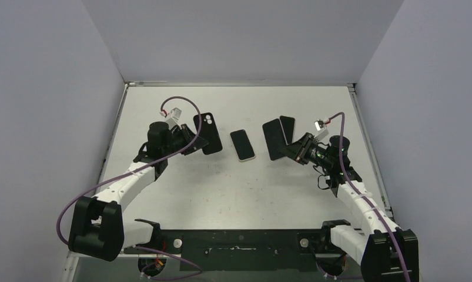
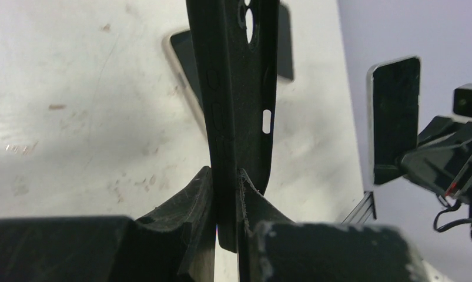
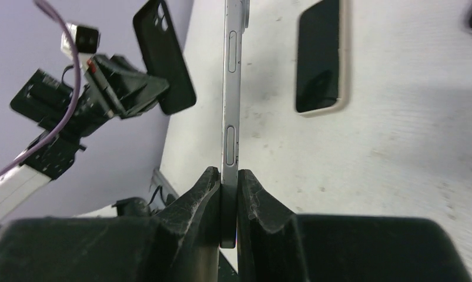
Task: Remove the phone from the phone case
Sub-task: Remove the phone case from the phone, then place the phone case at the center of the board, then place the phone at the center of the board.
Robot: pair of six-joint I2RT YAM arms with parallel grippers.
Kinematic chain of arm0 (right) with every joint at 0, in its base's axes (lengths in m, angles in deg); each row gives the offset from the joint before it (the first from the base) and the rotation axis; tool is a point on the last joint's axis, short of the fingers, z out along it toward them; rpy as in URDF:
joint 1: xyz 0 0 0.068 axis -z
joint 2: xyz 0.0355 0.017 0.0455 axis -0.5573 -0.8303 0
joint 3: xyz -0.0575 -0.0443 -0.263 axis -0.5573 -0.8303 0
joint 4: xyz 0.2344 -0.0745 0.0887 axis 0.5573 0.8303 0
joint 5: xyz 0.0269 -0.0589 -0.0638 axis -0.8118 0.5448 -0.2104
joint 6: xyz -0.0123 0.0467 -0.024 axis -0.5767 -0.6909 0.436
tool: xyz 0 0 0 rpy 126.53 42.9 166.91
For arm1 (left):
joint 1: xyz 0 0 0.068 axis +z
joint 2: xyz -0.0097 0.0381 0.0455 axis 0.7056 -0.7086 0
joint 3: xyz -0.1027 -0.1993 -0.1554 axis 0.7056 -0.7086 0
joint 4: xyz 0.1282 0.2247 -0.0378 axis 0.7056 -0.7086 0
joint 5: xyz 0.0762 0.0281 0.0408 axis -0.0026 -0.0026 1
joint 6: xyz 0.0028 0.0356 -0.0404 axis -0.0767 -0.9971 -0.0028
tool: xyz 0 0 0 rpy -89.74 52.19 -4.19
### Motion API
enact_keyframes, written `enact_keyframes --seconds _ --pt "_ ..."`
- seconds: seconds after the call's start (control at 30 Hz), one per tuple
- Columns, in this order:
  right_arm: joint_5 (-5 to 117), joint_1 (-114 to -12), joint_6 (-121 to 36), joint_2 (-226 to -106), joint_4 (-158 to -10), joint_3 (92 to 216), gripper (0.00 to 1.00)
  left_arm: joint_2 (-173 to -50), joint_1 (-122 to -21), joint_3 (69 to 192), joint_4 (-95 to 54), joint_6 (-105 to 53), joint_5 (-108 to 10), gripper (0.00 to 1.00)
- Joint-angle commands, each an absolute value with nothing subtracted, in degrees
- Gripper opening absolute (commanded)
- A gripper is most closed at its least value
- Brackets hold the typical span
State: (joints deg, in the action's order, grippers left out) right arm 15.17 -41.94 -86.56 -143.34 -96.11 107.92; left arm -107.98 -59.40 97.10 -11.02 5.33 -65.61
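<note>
The black phone case is already empty. I should next lower my left gripper and pull it back onto the bare near tabletop to let go of the case there.
My left gripper is shut on the empty black phone case and holds it above the table; in the left wrist view the case stands edge-on between the fingers. My right gripper is shut on the bare silver-edged phone, also lifted. In the right wrist view the phone stands edge-on between the fingers. Case and phone are apart, one in each gripper.
A second phone with a pale rim lies screen-up on the table between the grippers; it also shows in the right wrist view. A dark flat item lies behind the held phone. Walls enclose the table.
</note>
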Motion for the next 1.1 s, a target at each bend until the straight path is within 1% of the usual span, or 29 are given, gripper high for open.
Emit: enact_keyframes --seconds 0.0,0.2,0.47,0.7,0.87,0.9,1.03,1.07 --pt "18.0 -36.0 -82.1 -139.5 -95.6 104.9 0.00 -105.7 -57.4 98.1 -26.8 -3.9 -68.3 0.00" --pt "22.8 -31.1 -77.7 -140.0 -91.0 101.9 0.00 -110.9 -55.3 100.2 -36.3 -9.8 -67.8 0.00" --pt "31.5 -27.0 -72.7 -142.4 -82.2 100.2 0.00 -118.2 -53.7 101.0 -38.2 -13.6 -67.5 0.00" --pt "26.3 -25.6 -70.5 -147.1 -83.1 98.2 0.00 -122.0 -53.7 101.2 -40.1 -15.9 -69.6 0.00" --pt "25.5 -25.1 -68.6 -151.9 -81.3 98.3 0.00 -122.9 -53.5 100.7 -41.9 -16.3 -67.7 0.01" --pt "26.0 -24.7 -68.2 -152.6 -80.6 98.3 0.02 -122.9 -53.4 100.9 -42.4 -16.5 -66.9 0.02" --pt "28.0 -22.8 -66.4 -154.3 -78.4 98.5 0.13 -122.3 -52.9 101.4 -44.8 -17.2 -62.5 0.21" --pt "28.4 -22.4 -65.9 -154.5 -77.9 98.7 0.16 -122.1 -52.8 101.5 -45.1 -17.3 -61.8 0.24"
